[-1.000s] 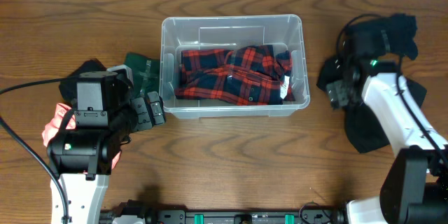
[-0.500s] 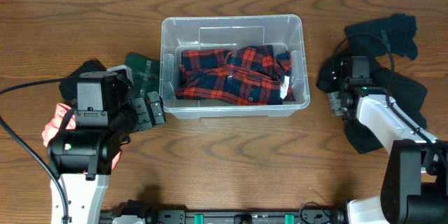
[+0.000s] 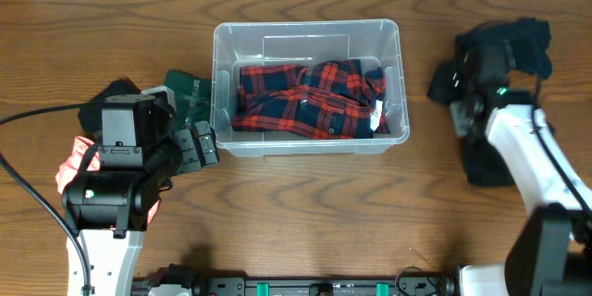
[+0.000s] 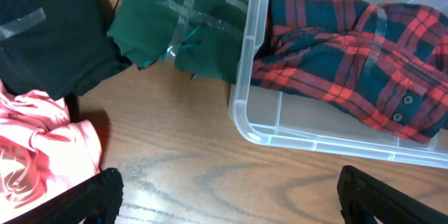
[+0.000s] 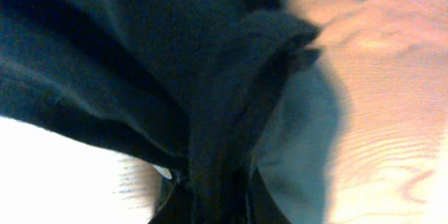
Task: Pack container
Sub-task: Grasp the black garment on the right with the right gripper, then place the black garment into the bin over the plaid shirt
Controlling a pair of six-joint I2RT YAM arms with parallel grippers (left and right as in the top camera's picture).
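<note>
My right gripper holds the black garment and should next carry it over the bin's plaid shirt [image 3: 313, 100], to the gripper's left in the overhead view, and let go of it.
The container [image 3: 306, 26] is a clear plastic bin in the middle of the table, with a red and navy plaid shirt [image 3: 310, 97] lying in it. To its right, my right gripper [image 3: 459, 100] is shut on a bunch of a black garment [image 3: 523, 35]; in the right wrist view the dark cloth [image 5: 210, 147] is pinched between the jaws and fills the view. My left gripper [image 3: 198, 144] stands open over bare wood by the bin's front left corner [image 4: 241, 115], its fingertips [image 4: 94, 194] wide apart with nothing between them.
Left of the bin lie a taped green folded garment [image 4: 178, 31], a black one [image 4: 49, 35] and a pink one [image 4: 35, 157]. More black cloth [image 3: 483, 162] trails on the table at the right, under my right arm.
My right gripper has shut on the black garment and moved toward the table's far side, drawing the cloth up with it. The left arm has not moved.
</note>
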